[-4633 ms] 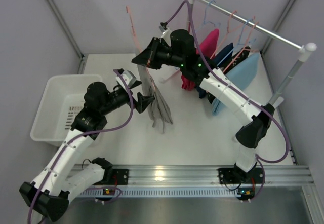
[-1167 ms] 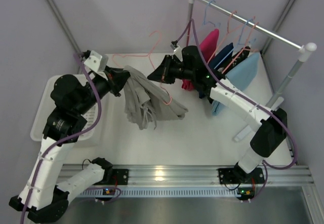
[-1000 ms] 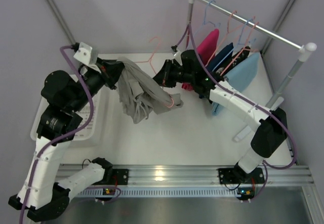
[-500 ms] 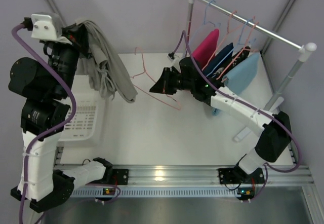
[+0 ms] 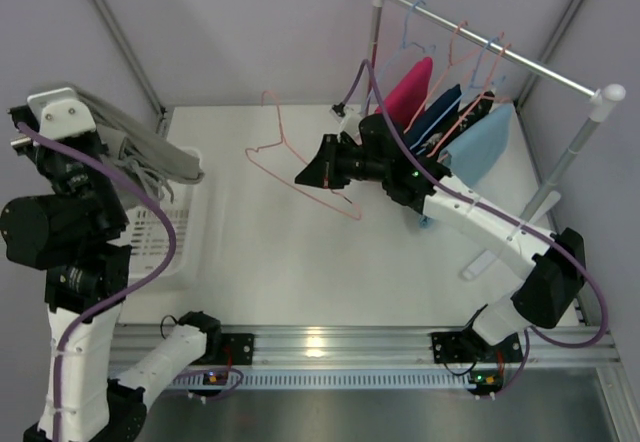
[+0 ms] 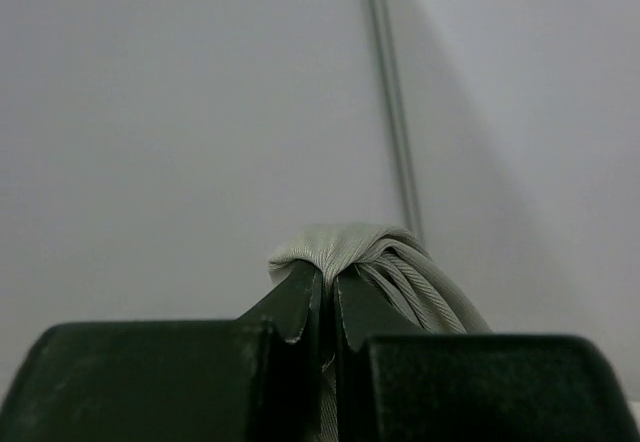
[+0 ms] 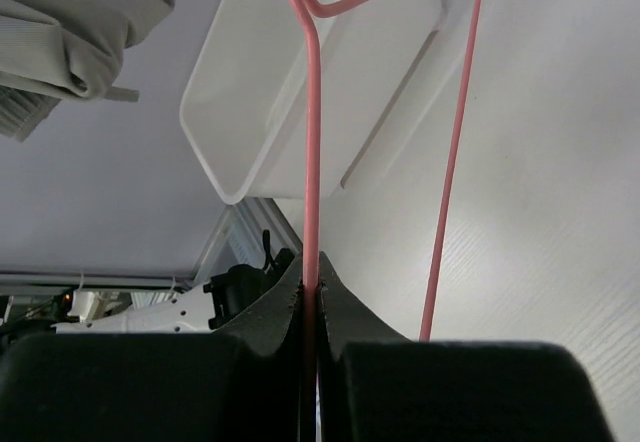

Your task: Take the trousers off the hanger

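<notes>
My left gripper will first go down over the white bin (image 5: 170,247) with its fingers tipped downward, to let go of the light grey trousers (image 5: 150,152), because the pink hanger is already bare.
The light grey trousers (image 5: 150,152) hang bunched from my left gripper (image 5: 105,122), which is raised high over the white bin (image 5: 170,247). In the left wrist view the jaws (image 6: 325,280) are shut on a fold of the grey trousers (image 6: 345,244). My right gripper (image 5: 305,175) is shut on the wire of a bare pink hanger (image 5: 275,142) above mid-table. The right wrist view shows the hanger (image 7: 312,142) pinched between the jaws (image 7: 312,267), with the grey trousers (image 7: 70,22) at upper left. The light sky-blue trousers (image 5: 485,147) hang on the rack.
A metal clothes rack (image 5: 500,52) stands at the back right with a magenta garment (image 5: 410,87), a navy one (image 5: 440,112) and several wire hangers. The bin (image 7: 290,92) sits at the table's left edge. Grey walls close in the back and sides.
My left arm swung up and to the left, pulling the grey trousers off the pink hanger and over the bin. The right gripper kept hold of the hanger, which is now bare.
</notes>
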`<state>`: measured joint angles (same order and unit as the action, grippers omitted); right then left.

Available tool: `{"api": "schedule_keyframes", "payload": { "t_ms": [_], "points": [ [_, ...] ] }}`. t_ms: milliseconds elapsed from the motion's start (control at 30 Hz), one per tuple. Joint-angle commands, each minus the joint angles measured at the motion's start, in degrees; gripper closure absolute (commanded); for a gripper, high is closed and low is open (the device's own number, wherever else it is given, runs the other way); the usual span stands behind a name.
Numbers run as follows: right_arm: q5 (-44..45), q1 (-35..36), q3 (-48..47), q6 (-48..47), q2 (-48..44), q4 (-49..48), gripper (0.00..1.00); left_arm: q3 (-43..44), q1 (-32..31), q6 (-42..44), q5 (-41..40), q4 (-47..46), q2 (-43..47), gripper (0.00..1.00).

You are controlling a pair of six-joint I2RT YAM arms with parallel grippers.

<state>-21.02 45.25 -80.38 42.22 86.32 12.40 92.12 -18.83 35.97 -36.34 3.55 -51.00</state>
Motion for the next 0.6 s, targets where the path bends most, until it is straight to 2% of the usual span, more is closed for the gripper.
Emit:
{"api": "schedule_keyframes", "payload": {
  "t_ms": [0, 300, 433, 567],
  "points": [
    [0.19, 1.76, -3.55, -1.61, -2.21, -2.56, 1.0, -6.84, 3.96, 9.55, -4.7, -9.87, 4.85, 1.0],
    [-1.39, 2.12, -5.23, -0.03, -1.16, -2.91, 1.0, -28.37, 11.35, 14.22, -7.52, -11.89, 14.52, 1.0],
    [-1.66, 2.29, -5.75, 0.85, -0.89, -3.26, 1.0, -37.15, 11.36, 17.73, -6.91, -18.56, 15.23, 1.0],
    [-1.84, 2.38, -5.84, 1.29, -0.72, -3.44, 1.0, -41.31, 12.5, 17.39, -3.84, -23.32, 12.78, 1.0]
  ]
}}
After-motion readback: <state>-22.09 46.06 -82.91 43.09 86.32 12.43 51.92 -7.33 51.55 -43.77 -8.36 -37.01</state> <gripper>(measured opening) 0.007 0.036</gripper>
